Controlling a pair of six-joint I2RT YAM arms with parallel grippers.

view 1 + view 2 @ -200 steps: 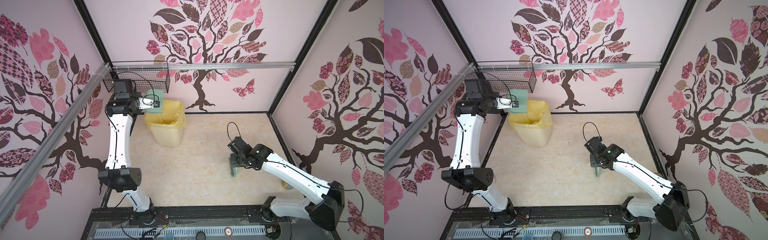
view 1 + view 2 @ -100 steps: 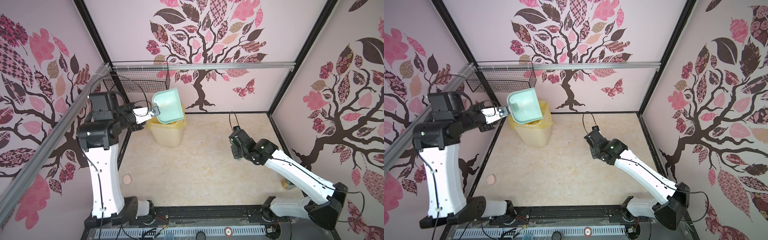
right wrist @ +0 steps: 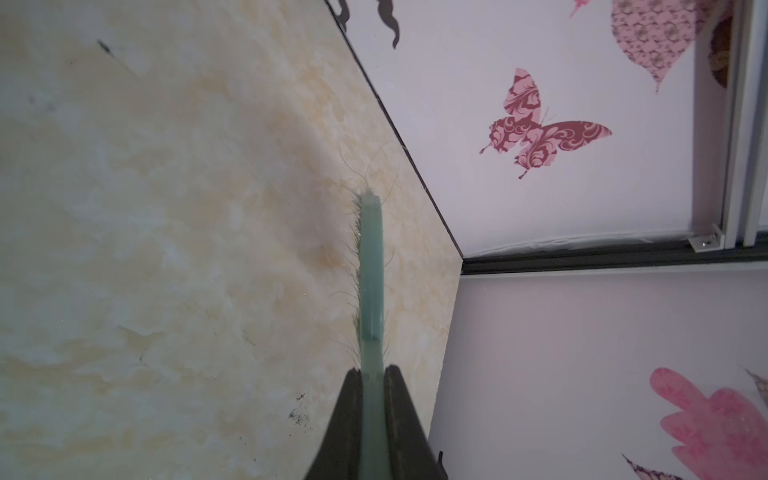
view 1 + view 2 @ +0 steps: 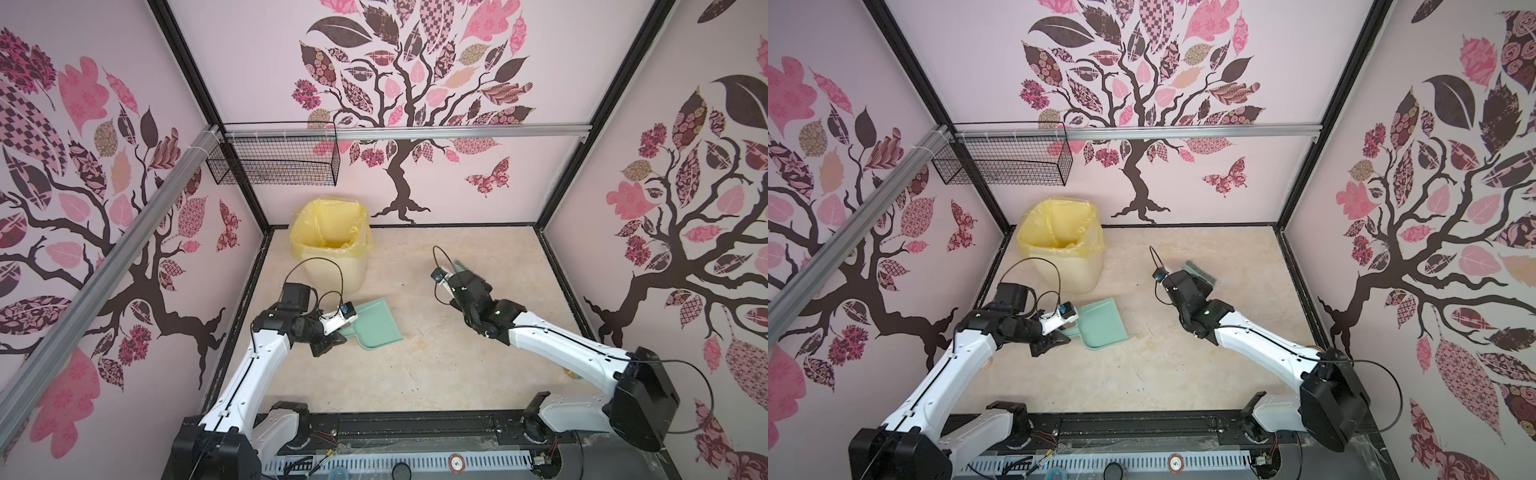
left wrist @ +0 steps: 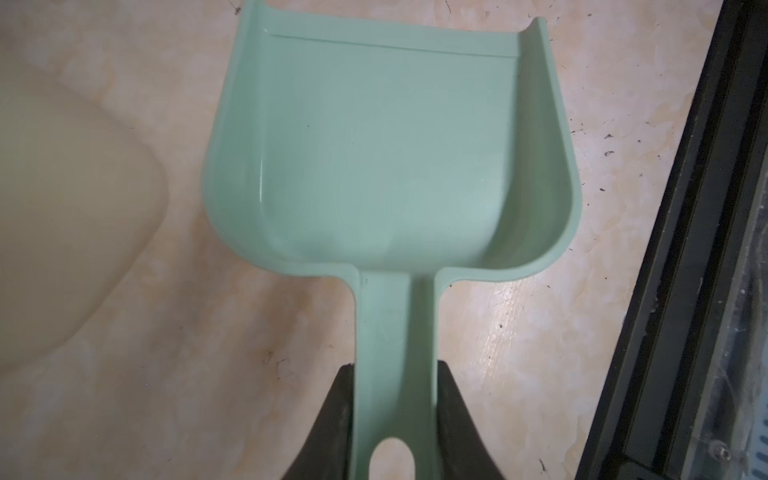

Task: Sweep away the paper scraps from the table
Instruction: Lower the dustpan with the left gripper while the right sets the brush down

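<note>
The right gripper draws back, goes down and releases the brush (image 4: 460,266) next. Clear tabletop (image 4: 438,331) beside the dustpan's open edge lies back from the gripper and below it.
No paper scraps show in any view. My left gripper (image 4: 338,334) (image 4: 1059,336) (image 5: 395,368) is shut on the handle of the mint-green dustpan (image 4: 376,324) (image 4: 1102,322) (image 5: 386,158). The pan is empty and lies low over the beige table (image 4: 415,374) (image 4: 1142,374), in front of the bin. I cannot tell whether it touches. My right gripper (image 4: 456,276) (image 4: 1188,277) (image 3: 372,370) is shut on the green brush (image 4: 460,266) (image 4: 1201,273) (image 3: 370,270). The brush hangs over the table's right back part, seen edge-on in the right wrist view.
A bin with a yellow liner (image 4: 332,249) (image 4: 1065,249) stands at the back left, and a black wire basket (image 4: 274,166) (image 4: 1005,160) hangs on the wall above it. Black frame rails (image 5: 685,291) border the table. Patterned walls close three sides.
My left arm has swung the dustpan from above the bin down to the table in front of it. My right arm has carried the brush a little toward the back wall.
</note>
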